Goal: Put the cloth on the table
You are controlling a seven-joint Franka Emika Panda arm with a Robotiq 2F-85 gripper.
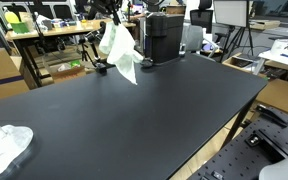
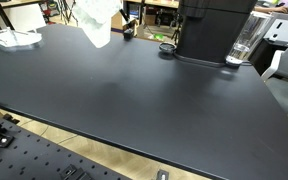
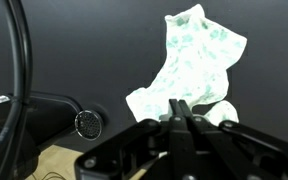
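I need to move my gripper down toward the bare tabletop beneath the cloth (image 1: 134, 100) next, before I release the cloth's upper edge, because the cloth's lower end still hangs in the air.
A pale white-green cloth (image 1: 118, 52) hangs from my gripper (image 1: 112, 18) above the far part of the black table (image 1: 124, 115). It also shows in an exterior view (image 2: 96, 20) at the top, dangling over the table (image 2: 134, 100). In the wrist view the cloth (image 3: 194, 60) hangs below my fingers (image 3: 181, 108), which are closed together on its upper edge. The lower end of the cloth is well above the table surface.
A black coffee machine (image 1: 162, 37) stands at the table's far edge, seen also in an exterior view (image 2: 209, 30) with a clear glass (image 2: 242, 45) beside it. A clear acrylic plate (image 1: 4, 148) lies at a table corner. A small black drip tray (image 2: 130, 32) stands nearby.
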